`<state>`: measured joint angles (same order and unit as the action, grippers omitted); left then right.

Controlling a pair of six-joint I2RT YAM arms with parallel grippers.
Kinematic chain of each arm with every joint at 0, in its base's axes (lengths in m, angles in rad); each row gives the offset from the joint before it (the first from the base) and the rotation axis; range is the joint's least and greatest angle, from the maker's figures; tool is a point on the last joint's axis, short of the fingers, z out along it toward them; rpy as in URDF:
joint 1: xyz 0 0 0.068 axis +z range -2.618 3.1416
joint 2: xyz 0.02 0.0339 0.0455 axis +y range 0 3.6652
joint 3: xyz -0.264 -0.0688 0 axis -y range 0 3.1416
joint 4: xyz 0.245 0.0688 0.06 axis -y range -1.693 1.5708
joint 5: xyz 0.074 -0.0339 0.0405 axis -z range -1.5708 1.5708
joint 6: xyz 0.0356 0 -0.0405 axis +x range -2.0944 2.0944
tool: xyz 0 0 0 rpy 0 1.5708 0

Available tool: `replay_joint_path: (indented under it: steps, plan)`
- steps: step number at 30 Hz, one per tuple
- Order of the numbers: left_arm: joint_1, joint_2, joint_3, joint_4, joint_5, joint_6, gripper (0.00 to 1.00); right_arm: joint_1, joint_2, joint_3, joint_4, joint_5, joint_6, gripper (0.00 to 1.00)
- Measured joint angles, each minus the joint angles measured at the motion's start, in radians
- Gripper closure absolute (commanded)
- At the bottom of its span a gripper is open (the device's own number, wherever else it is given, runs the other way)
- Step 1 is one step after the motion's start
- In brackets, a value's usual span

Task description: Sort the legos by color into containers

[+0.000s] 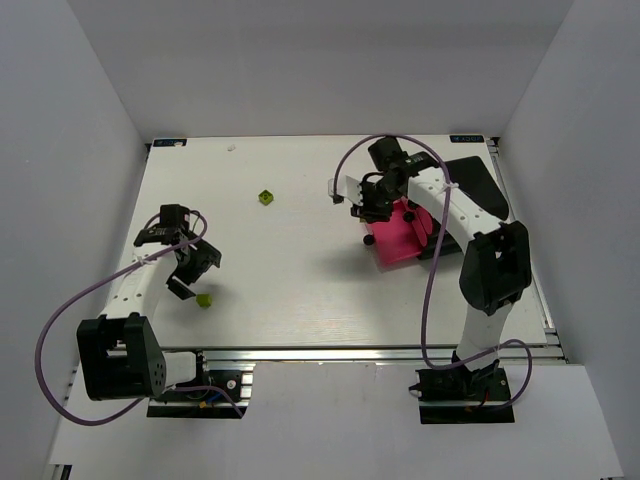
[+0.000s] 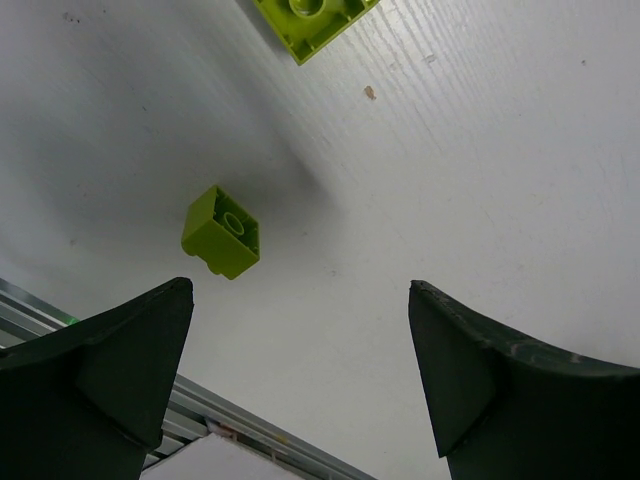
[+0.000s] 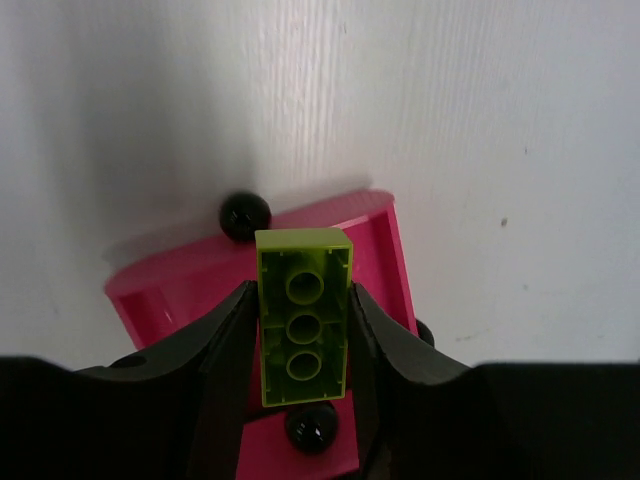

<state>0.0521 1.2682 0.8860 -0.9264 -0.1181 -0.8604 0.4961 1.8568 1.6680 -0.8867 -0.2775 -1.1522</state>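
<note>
Next, my right gripper needs to move down and slightly outward to release the lime-green lego, as the magenta-pink container's far end (image 1: pixel 386 226) lies below and outward of it.
My right gripper (image 3: pixel 303 320) is shut on an oblong lime-green lego (image 3: pixel 303 315), its hollow underside facing the camera. It hangs above the magenta-pink containers (image 3: pixel 160 285), which have round black knobs (image 3: pixel 245 215). From above, the right gripper (image 1: pixel 375 207) is at the left end of the pink containers (image 1: pixel 405 245). My left gripper (image 2: pixel 300 290) is open and empty above the table. A small lime lego (image 2: pixel 222 232) lies just ahead of its left finger, and a second lime lego (image 2: pixel 315 20) is cut off at the frame's top. From above, the left gripper (image 1: pixel 190 272) is near a lime lego (image 1: pixel 204 300); another lego (image 1: pixel 265 197) lies mid-table.
A black cabinet (image 1: pixel 470 185) lies behind the pink containers at the right rear. The aluminium rail of the table's near edge (image 2: pixel 250 440) runs just under the left gripper. White walls enclose the table on three sides.
</note>
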Motion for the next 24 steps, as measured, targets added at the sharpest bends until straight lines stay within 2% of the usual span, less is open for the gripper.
replay_joint_path:
  steps: [4, 7, 8, 13, 20, 24]
  plan:
    - [0.008, -0.002, -0.032, 0.012, 0.004, 0.010, 0.02, -0.049, 0.066, 0.045, -0.001, 0.051, -0.076, 0.81]
    - [0.014, -0.005, -0.046, 0.011, 0.007, 0.016, 0.02, -0.064, 0.123, 0.095, 0.003, 0.082, -0.137, 0.75]
    - [0.016, -0.007, -0.048, 0.011, 0.008, 0.018, 0.02, -0.068, 0.138, 0.103, 0.006, 0.092, -0.160, 0.69]
    - [0.023, -0.035, -0.062, 0.013, 0.025, 0.025, 0.02, -0.071, 0.186, 0.119, 0.005, 0.132, -0.258, 0.60]
    - [0.025, -0.055, -0.064, 0.012, 0.026, 0.026, 0.02, -0.071, 0.244, 0.155, -0.010, 0.163, -0.326, 0.41]
    - [0.025, -0.055, -0.076, 0.012, 0.033, 0.026, 0.02, -0.076, 0.244, 0.156, -0.026, 0.165, -0.342, 0.40]
